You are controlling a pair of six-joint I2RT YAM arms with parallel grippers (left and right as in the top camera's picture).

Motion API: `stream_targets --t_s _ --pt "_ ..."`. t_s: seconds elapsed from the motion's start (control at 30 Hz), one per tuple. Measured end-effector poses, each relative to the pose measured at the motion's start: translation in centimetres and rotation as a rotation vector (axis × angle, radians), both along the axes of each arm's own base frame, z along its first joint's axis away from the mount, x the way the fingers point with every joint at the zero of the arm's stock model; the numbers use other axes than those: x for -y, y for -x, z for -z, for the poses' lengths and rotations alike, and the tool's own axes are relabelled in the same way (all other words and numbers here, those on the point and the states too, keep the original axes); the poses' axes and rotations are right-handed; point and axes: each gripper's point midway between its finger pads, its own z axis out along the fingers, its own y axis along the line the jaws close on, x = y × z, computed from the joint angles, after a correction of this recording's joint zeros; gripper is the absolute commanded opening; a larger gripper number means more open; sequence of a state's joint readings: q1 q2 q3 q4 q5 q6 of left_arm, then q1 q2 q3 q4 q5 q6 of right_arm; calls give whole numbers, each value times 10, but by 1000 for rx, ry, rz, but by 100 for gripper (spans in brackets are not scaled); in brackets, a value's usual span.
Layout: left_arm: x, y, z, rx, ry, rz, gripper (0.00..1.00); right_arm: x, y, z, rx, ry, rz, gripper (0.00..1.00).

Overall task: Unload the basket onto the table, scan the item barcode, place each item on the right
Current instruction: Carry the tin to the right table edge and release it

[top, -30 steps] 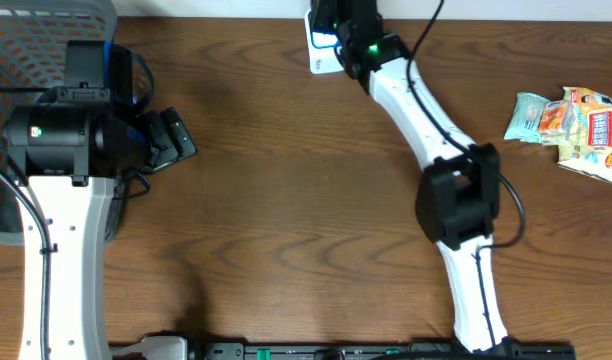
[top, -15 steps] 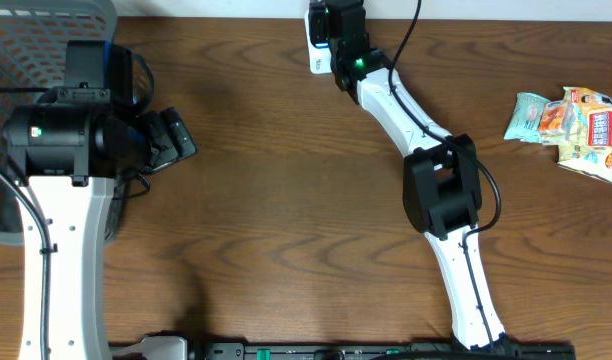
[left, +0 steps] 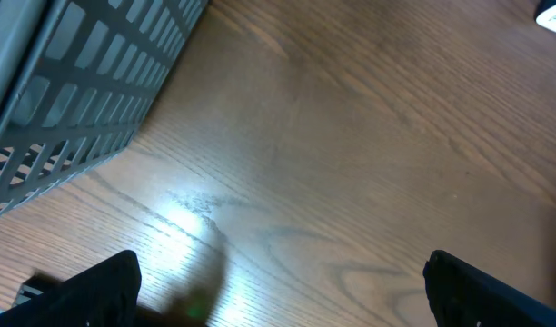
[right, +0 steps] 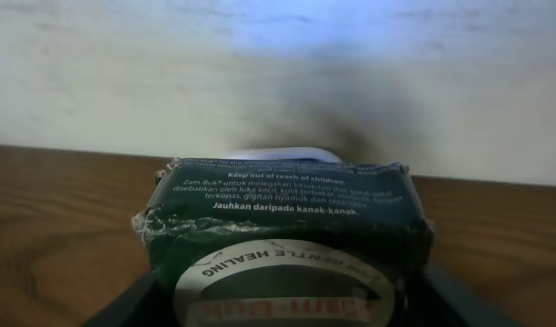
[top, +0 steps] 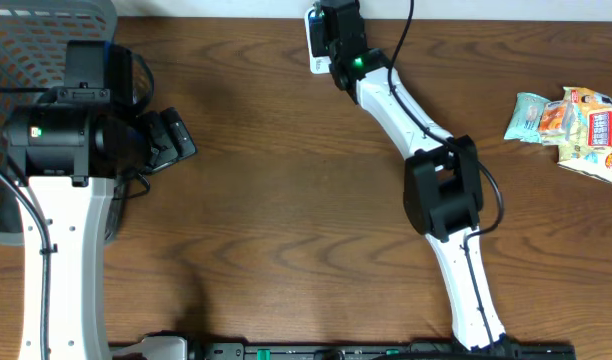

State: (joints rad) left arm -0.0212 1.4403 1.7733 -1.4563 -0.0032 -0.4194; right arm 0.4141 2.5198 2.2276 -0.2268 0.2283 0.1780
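Observation:
My right gripper carries the item to the right in the overhead view next and lets it go onto the snack packets, since they lie that way.
The item is a dark green Zam-Buk pack (right: 282, 213) with white print and a round label. My right gripper (right: 282, 300) is shut on it, and both dark fingers (right: 124, 307) press against its sides. In the overhead view the right gripper (top: 338, 25) reaches to the table's far edge, over a white scanner (top: 315, 52), and hides the pack. A pale wall fills the right wrist view behind the pack. My left gripper (top: 171, 140) hovers open over bare wood beside the basket, with nothing between its fingers (left: 96, 291).
A grey mesh basket (top: 26, 40) stands at the far left, its wall also in the left wrist view (left: 69, 100). Several snack packets (top: 571, 125) lie at the right edge. The right arm's elbow (top: 441, 190) rises over the table's middle right.
The right arm has swung a little to the left, its elbow shifting left too, with the pack still gripped. The left arm has stayed put.

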Motion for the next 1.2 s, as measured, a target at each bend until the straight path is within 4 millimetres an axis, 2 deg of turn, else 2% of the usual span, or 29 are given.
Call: stream_targets --t_s 0.1,0.2,0.3,0.4,0.47,0.57,0.73,0.83,0.93,1.07,1.13,1.2 --pt "0 0 0 1 0 0 98 20 9 -28 -26 11 23 43" --pt "0 0 0 0 0 0 98 54 21 -63 -53 23 65 44" --pt "0 0 0 1 0 0 98 110 39 -98 -98 43 144 44" --pt "0 0 0 0 0 0 98 178 58 -114 -164 87 269 38" --pt "0 0 0 0 0 0 98 228 74 -107 -244 133 368 37" --pt "0 0 0 0 0 0 98 300 101 -80 -394 198 506 46" --pt "0 0 0 0 0 0 98 383 135 -50 -528 212 671 49" --pt "0 0 0 0 0 0 98 423 153 -39 -564 179 776 50" --pt "0 0 0 0 0 0 98 452 167 -29 -587 152 854 52" --pt "0 0 0 0 0 0 98 476 181 -17 -601 112 933 58" --pt "0 0 0 0 0 0 98 486 187 -13 -603 87 974 65" --pt "0 0 0 0 0 0 97 499 194 -13 -593 55 1027 79"
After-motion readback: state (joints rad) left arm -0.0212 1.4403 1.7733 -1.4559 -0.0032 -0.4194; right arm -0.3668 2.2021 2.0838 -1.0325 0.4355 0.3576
